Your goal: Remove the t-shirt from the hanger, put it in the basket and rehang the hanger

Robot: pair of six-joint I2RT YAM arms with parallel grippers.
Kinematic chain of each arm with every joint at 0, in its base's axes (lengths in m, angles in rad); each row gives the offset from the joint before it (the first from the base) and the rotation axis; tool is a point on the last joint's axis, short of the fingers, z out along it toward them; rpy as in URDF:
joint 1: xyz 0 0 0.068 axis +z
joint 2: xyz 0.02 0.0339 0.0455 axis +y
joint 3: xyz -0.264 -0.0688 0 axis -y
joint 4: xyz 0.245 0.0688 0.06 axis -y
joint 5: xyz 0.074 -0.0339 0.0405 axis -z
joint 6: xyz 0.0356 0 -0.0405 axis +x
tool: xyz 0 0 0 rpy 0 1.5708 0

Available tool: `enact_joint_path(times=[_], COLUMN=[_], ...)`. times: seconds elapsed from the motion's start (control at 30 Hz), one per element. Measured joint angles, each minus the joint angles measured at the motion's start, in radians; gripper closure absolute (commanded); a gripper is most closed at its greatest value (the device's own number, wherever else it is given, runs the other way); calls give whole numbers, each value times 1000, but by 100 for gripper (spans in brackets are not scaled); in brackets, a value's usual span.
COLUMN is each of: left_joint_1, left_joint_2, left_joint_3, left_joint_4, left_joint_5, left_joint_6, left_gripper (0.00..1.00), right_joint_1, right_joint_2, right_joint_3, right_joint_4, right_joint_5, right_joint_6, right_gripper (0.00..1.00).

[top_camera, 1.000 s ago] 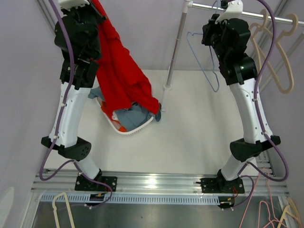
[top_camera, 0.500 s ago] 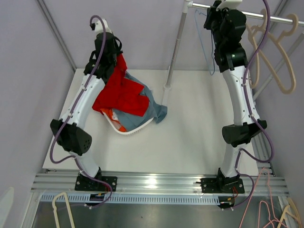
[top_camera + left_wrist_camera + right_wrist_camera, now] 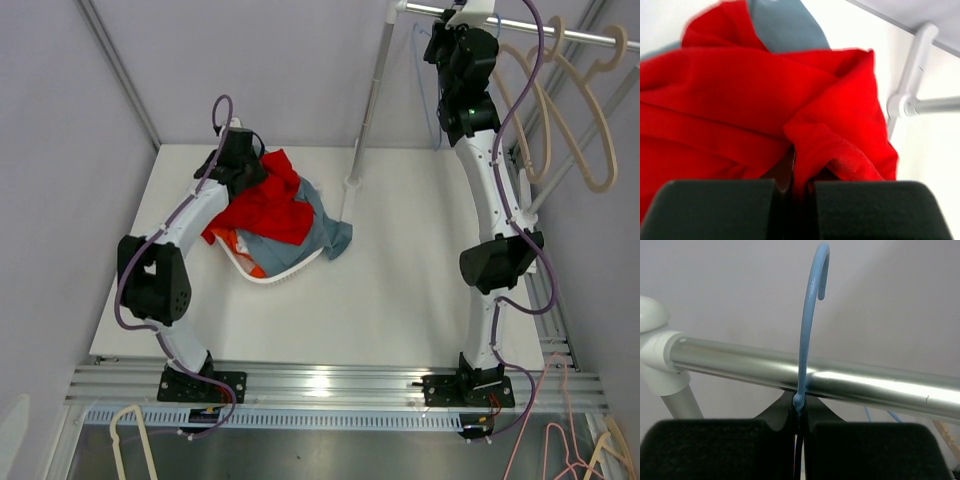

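Observation:
My right gripper holds the hanger's neck, and the bend of the hanger's hook is still above the metal bar. Next, it will move down until the hook rests over the bar, then let go of the hanger's neck.
The red t-shirt [image 3: 268,205] lies bunched on top of the white laundry basket [image 3: 262,275], off the hanger. My left gripper [image 3: 247,163] is low at the basket's far edge and shut on a fold of the shirt [image 3: 805,150]. My right gripper [image 3: 455,25] is up at the metal rail [image 3: 560,35], shut on the neck of the bare blue hanger [image 3: 805,340]. The hanger's hook [image 3: 819,265] rises past the rail [image 3: 865,382]; its thin blue frame [image 3: 425,95] hangs below the rail in the top view.
Grey-blue and orange clothes [image 3: 320,228] fill the basket under the shirt. The rack's upright pole [image 3: 365,110] stands just right of the basket, its foot [image 3: 900,102] close to my left gripper. Beige hangers [image 3: 575,110] hang on the rail to the right.
My left arm has come down from high up, lowering the red shirt onto the basket. My right arm has carried the blue hanger a short way back to the rail.

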Motion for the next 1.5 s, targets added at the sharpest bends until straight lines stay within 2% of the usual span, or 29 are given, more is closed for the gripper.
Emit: enact_joint_path(times=[0.27,0.4,0.47,0.53,0.6,0.63,0.7,0.73,0.8,0.9,1.0,1.07,1.1,1.13,1.23,1.33,1.5], left_joint_1=[-24,-13,-12,-12,-12,-12,-12,-12,-12,-12,-12,-12,-13,-15,-23,-34,-38], left_joint_2=[-40,-37,-29,-19,-12,-11,-12,-13,-20,-33,-36,-47,-62,-84,-183,-288,-398], left_joint_3=[-51,-71,-76,-77,-80,-83,-92,-97,-111,-109,-45,8,27,34,34,31,1], left_joint_4=[10,14,18,18,21,23,34,42,55,51,2,-19,-20,-20,-29,-27,-22], left_joint_5=[-3,10,18,27,41,48,58,63,68,67,63,55,48,42,15,-6,-43], left_joint_6=[1,0,0,-1,-6,-7,-9,-7,-6,0,13,27,31,38,56,67,82], left_gripper=[99,97,87,69,53,38,30,25,25,23,21,17,14,9,3,0,0], right_joint_1=[-19,-18,-17,-14,-11,-10,-10,-10,-10,-10,-9,-4,0,6,35,66,111], right_joint_2=[31,6,-13,-45,-82,-100,-127,-136,-143,-146,-157,-172,-182,-195,-240,-298,-433], right_joint_3=[-13,-121,-180,-229,-277,-301,-340,-354,-366,-366,-364,-364,-364,-364,-364,-364,-423], right_joint_4=[36,73,115,127,127,128,125,121,108,85,57,34,22,10,-32,-72,-117], right_joint_5=[-11,-13,-13,-11,-10,-10,-2,3,13,22,36,51,67,83,148,206,280], right_joint_6=[24,34,34,34,34,34,35,36,30,23,11,-3,-12,-23,-59,-76,-74], right_gripper=[100,100,100,99,92,86,76,75,74,65,54,42,32,29,18,13,9])
